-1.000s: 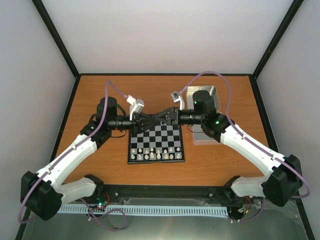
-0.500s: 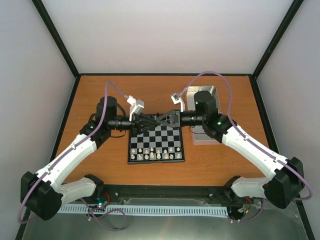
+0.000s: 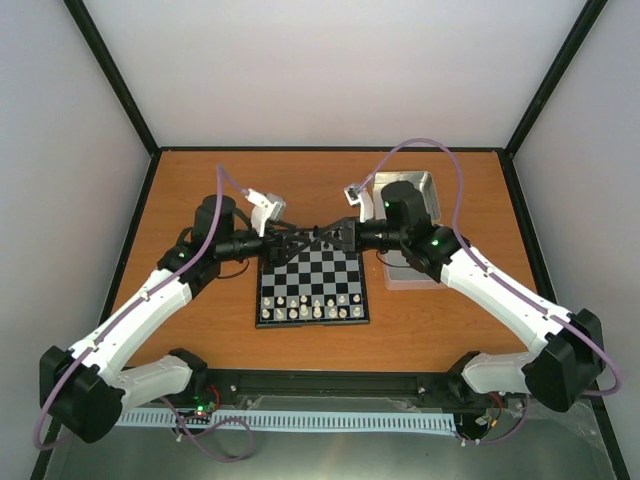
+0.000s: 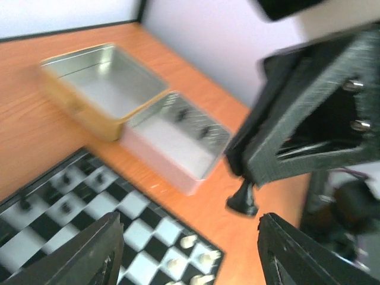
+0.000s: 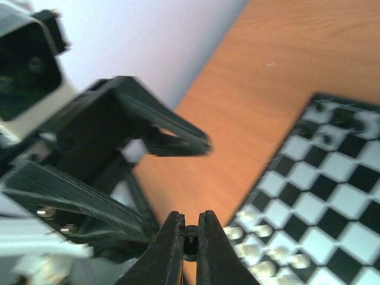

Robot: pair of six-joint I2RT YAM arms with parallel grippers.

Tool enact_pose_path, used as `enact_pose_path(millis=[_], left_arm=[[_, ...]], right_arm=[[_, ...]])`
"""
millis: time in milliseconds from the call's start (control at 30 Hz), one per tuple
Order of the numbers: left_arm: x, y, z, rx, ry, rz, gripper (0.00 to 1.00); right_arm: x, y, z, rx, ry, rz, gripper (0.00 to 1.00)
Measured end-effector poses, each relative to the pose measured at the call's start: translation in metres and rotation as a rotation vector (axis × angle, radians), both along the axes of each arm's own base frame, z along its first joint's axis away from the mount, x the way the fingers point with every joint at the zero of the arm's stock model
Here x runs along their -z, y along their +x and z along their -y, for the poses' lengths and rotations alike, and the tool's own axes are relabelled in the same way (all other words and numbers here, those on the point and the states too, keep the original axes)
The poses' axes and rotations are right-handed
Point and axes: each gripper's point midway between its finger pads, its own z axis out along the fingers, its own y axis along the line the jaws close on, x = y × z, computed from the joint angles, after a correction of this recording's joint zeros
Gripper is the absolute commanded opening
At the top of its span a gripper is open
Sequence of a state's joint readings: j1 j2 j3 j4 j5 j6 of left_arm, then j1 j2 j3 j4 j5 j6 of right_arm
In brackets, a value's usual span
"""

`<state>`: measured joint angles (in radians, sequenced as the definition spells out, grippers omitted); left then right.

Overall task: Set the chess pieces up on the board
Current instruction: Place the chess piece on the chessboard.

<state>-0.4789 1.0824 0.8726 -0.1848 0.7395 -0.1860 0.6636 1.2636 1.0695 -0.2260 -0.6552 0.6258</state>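
The robot's right gripper should tilt downward next, then lower the black piece onto a square beside the black pieces on the far squares.
The board (image 3: 320, 272) lies at the table's middle, with white pieces (image 3: 313, 306) in its two near rows. My two grippers meet tip to tip above its far edge. The right gripper (image 3: 328, 238) (image 5: 190, 236) is shut on a small black chess piece (image 5: 190, 244) (image 4: 242, 199), which hangs from its fingers (image 4: 279, 148) over the orange table. The left gripper (image 3: 302, 240) (image 4: 190, 249) stands open just below and around that piece, not touching it. A few black pieces (image 5: 332, 119) (image 4: 64, 207) stand on the board's far squares.
Two open metal tins lie right of the board: a gold-sided one (image 4: 101, 83) and a pinkish one (image 4: 175, 136) with a few black pieces inside. In the top view the right arm covers part of the tins (image 3: 418, 190).
The right gripper has closed on the black piece. My left gripper, shut before, has opened and let go of it.
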Motion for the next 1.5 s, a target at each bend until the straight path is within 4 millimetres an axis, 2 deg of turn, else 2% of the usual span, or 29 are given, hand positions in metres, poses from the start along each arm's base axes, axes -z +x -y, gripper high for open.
enact_pose_path(millis=[67, 167, 267, 433, 567, 767, 967, 1200, 1500], left_arm=[[0.012, 0.017, -0.014, -0.142, 0.066, -0.021, 0.63], [0.025, 0.04, -0.046, -0.383, 0.165, -0.028, 0.64], [0.03, 0.053, -0.09, -0.642, 0.247, -0.015, 0.68], [0.023, 0.046, -0.153, -0.95, 0.293, 0.049, 0.7], [0.014, 0.036, -0.178, -1.059, 0.27, 0.102, 0.71], [0.014, 0.033, -0.188, -1.101, 0.27, 0.119, 0.71], [0.021, 0.036, -0.186, -1.096, 0.292, 0.105, 0.71], [0.021, 0.037, -0.185, -1.093, 0.29, 0.105, 0.71], [0.023, 0.038, -0.184, -1.088, 0.295, 0.101, 0.71]], right_arm=[[0.015, 0.016, 0.004, 0.076, -0.075, 0.037, 0.03], [0.045, 0.035, 0.007, 0.157, -0.2, 0.072, 0.03], [0.082, 0.052, 0.002, 0.218, -0.346, 0.105, 0.03], [0.123, 0.07, -0.023, 0.246, -0.523, 0.173, 0.03], [0.146, 0.079, -0.052, 0.246, -0.606, 0.244, 0.03], [0.178, 0.094, -0.072, 0.258, -0.691, 0.301, 0.03], [0.204, 0.107, -0.077, 0.273, -0.739, 0.33, 0.03], [0.22, 0.117, -0.085, 0.278, -0.745, 0.353, 0.03], [0.227, 0.125, -0.093, 0.297, -0.724, 0.371, 0.03]])
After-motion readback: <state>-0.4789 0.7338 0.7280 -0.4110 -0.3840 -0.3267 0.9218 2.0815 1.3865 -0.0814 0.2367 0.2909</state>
